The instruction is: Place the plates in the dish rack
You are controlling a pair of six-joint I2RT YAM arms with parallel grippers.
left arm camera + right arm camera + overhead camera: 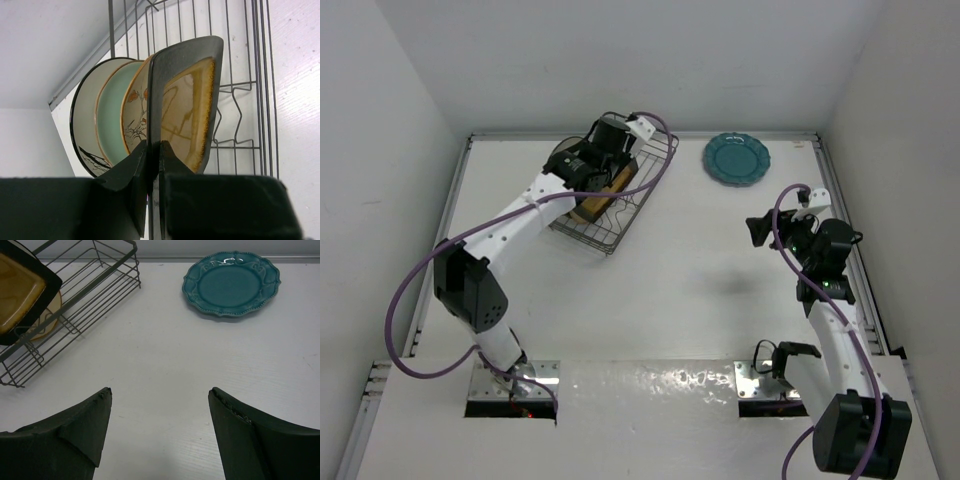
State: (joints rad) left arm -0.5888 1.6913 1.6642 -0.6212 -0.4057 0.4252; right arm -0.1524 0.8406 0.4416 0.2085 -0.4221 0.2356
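The left gripper needs to move down next to set the amber plate beside the cream floral plate and release it, since the rack's bent wires are below the left gripper.
The dark wire dish rack stands at the back centre-left of the table. My left gripper is shut on the edge of the square amber plate, which it holds upright just above its place in the rack. Behind it stand the cream floral plate, the pale aqua plate and the grey dark-rimmed plate. The scalloped teal plate lies flat on the table right of the rack; it also shows in the right wrist view. My right gripper is open and empty above bare table, well short of the teal plate.
White walls close in the table at the back and both sides. The rack and the amber plate show at the upper left of the right wrist view. A purple cable loops along the left arm.
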